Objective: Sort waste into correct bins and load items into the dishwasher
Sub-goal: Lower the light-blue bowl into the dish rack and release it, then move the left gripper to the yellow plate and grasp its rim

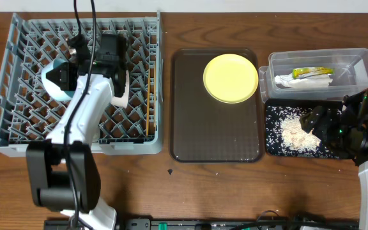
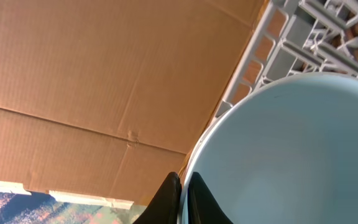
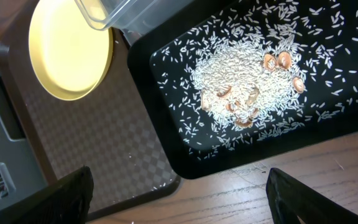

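Note:
My left gripper still has the light blue bowl above the rack, and next it will lower the bowl among the rack's wires toward the white dish.
My left gripper (image 1: 74, 69) is over the grey dish rack (image 1: 18, 121), shut on the rim of the light blue bowl (image 1: 51, 86). In the left wrist view its fingers (image 2: 182, 186) pinch the bowl's edge (image 2: 291, 155), which is tilted above the rack (image 2: 316, 31). A white dish (image 1: 124, 91) and the chopsticks (image 1: 149, 105) lie in the rack. The yellow plate (image 1: 230, 78) sits on the brown tray (image 1: 216, 134). My right gripper (image 1: 315, 121) is open and empty over the black tray (image 3: 166, 143), which holds rice crumbs (image 3: 241, 74). The clear tub (image 1: 356, 61) holds the wrapper (image 1: 312, 72) and the tissue (image 1: 299, 82).
The brown tray (image 3: 104, 149) lies between the rack and the two bins, with a few stray rice grains near its corner. The plate (image 3: 67, 50) and a corner of the clear tub (image 3: 114, 12) show in the right wrist view. Bare wooden table (image 3: 278, 193) is in front.

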